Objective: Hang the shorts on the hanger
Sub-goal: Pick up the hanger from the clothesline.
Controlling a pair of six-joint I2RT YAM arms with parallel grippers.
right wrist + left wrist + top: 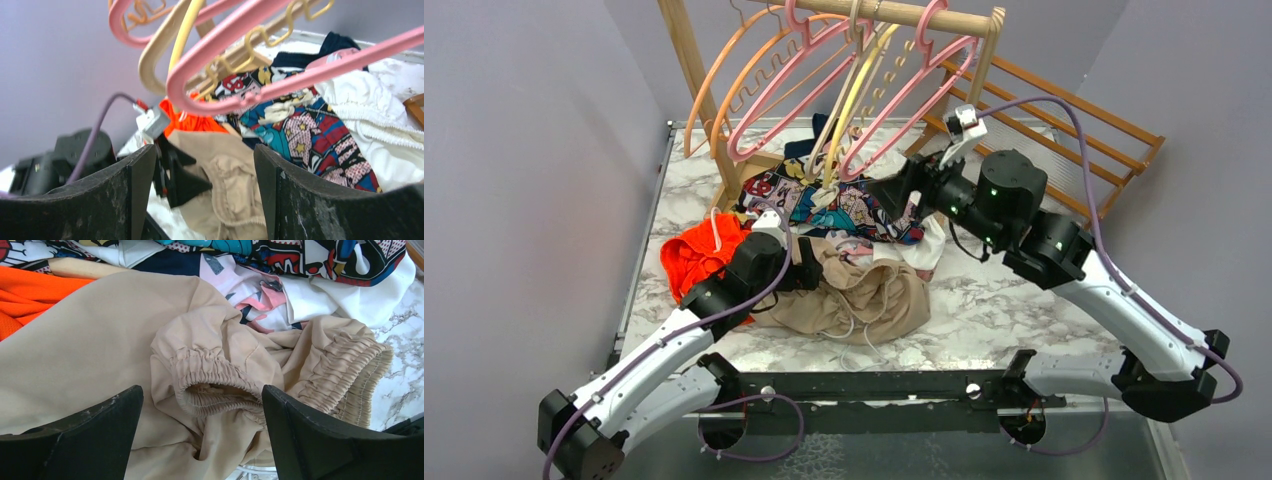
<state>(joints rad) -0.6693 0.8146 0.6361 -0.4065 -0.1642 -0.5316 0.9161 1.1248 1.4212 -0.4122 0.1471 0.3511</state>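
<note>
The nearest pink hanger's rounded end hangs above my fingers, so next I should raise my right gripper and move outward to straddle its straight sloping bar point(899, 138) point(305, 78).
The beige shorts point(864, 295) lie crumpled on the marble table in front of the clothes pile. In the left wrist view one gathered leg cuff bunches between my left gripper's fingers. My left gripper point(809, 270) point(202, 405) stands open just over that fabric, holding nothing. Two pink hangers point(914, 105) point(774, 100) hang from the wooden rail at the back. My right gripper point(882, 190) point(205, 175) is open and empty just below the right pink hanger point(220, 41). It looks across at the hangers, with the shorts point(235, 185) and the left gripper's fingers point(185, 182) low in its view.
An orange garment point(699, 255) lies left of the shorts. A comic-print cloth point(844, 210) and white clothes point(370, 100) lie behind them. Orange point(724, 80) and yellow point(859, 90) hangers share the rail point(924, 15). A slatted wooden rack point(1064, 110) leans at the back right.
</note>
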